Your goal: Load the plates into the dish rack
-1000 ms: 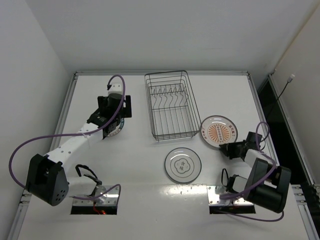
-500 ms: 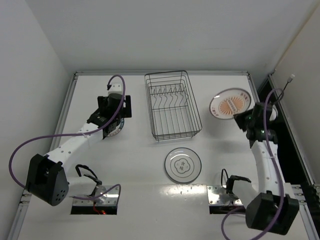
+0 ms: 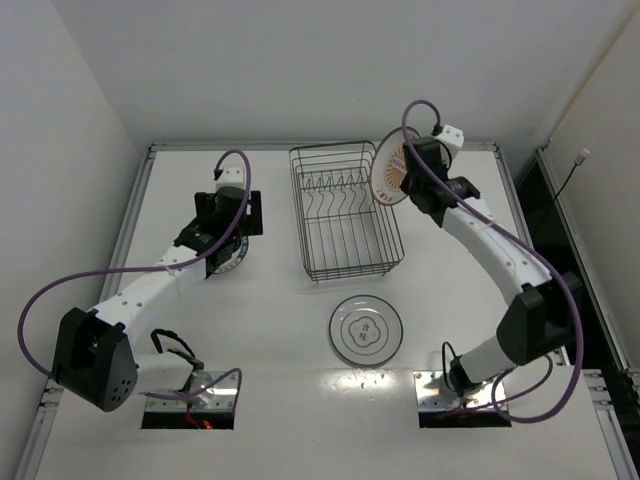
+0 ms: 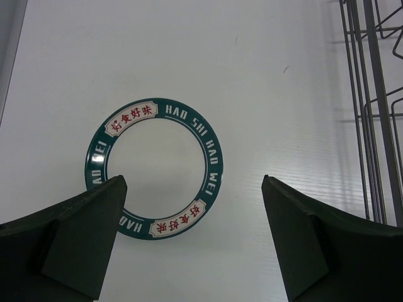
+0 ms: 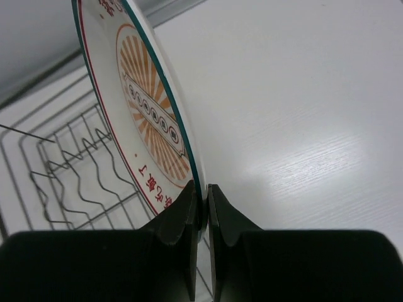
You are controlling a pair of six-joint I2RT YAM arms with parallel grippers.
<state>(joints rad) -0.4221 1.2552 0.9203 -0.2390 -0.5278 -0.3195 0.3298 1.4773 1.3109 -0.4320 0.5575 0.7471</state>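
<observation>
My right gripper turns the orange-patterned plate [image 3: 390, 170] in line next and brings it down into the rack [image 3: 345, 212], since it hangs slanted to the rack's empty wires.
My right gripper [image 3: 409, 182] is shut on the rim of the orange-patterned plate [image 3: 390, 170] and holds it on edge in the air over the right rim of the black wire dish rack [image 3: 345, 212]. In the right wrist view the plate [image 5: 151, 119] is pinched between the fingers of my right gripper [image 5: 202, 201], with the rack tines [image 5: 75, 163] below and to its left. The grey-ringed plate [image 3: 366, 329] lies flat in front of the rack. My left gripper [image 4: 192, 239] is open above the dark-rimmed plate [image 4: 154, 167], which lies flat left of the rack [image 4: 371, 126].
The table's raised edges [image 3: 320, 146] run along the back and both sides. The rack holds no plates. The left arm [image 3: 150, 285] lies across the table's left half and hides most of the dark-rimmed plate [image 3: 233, 260] in the top view.
My right arm lifted the orange-patterned plate off the table at the right, swung it back and left to the rack's right rim, and turned it on edge. The left arm has not moved.
</observation>
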